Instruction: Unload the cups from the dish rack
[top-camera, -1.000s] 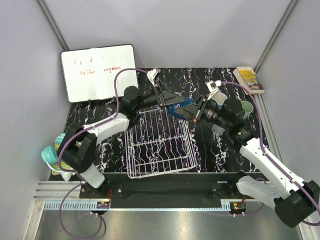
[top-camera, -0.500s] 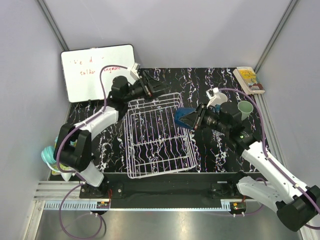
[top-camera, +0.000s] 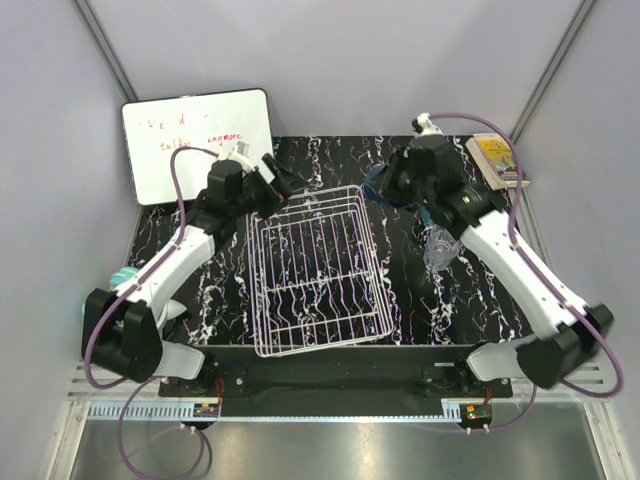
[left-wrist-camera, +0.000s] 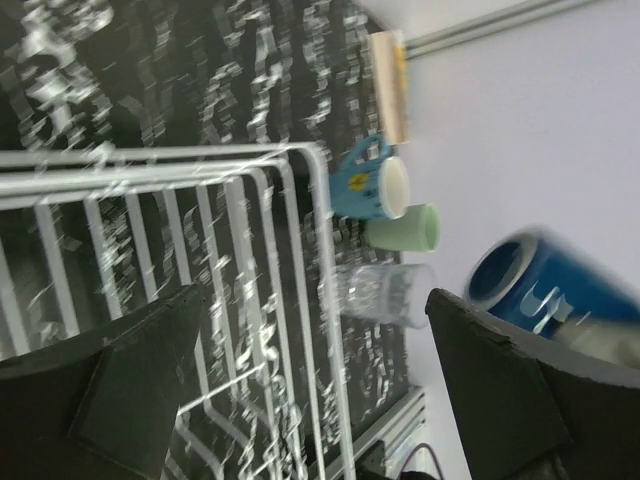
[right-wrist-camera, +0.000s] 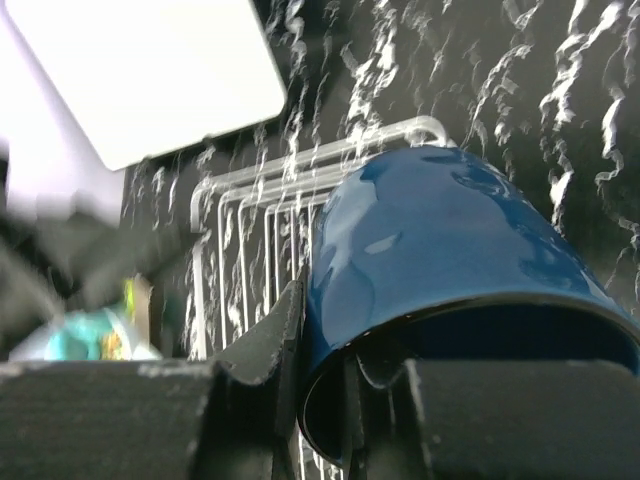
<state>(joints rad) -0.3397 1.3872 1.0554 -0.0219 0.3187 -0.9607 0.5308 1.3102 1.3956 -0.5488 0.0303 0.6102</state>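
I need to lower my right gripper next and release the navy mug (right-wrist-camera: 450, 250) on the tabletop between the rack and the light blue mug, because that part of the tabletop is bare.
The white wire dish rack (top-camera: 315, 270) lies in the middle of the table with no cup showing in it. My right gripper (top-camera: 385, 187) hangs off the rack's far right corner, shut on the rim of the dark navy mug (right-wrist-camera: 450, 250), one finger (right-wrist-camera: 270, 340) outside the wall and one inside. My left gripper (top-camera: 275, 185) stands open and empty over the rack's far left corner. In the left wrist view, a light blue mug (left-wrist-camera: 370, 185), a pale green tumbler (left-wrist-camera: 405, 227) and a clear glass (left-wrist-camera: 380, 293) sit beyond the rack's right side.
A whiteboard (top-camera: 195, 145) leans at the back left. A book (top-camera: 497, 158) lies at the back right corner. Turquoise round things (top-camera: 120, 278) sit at the table's left edge. A clear glass (top-camera: 440, 250) stands right of the rack, under my right arm.
My left gripper opened, let go of the navy mug and pulled back to the left. My right arm swung the mug off the rack toward the back right.
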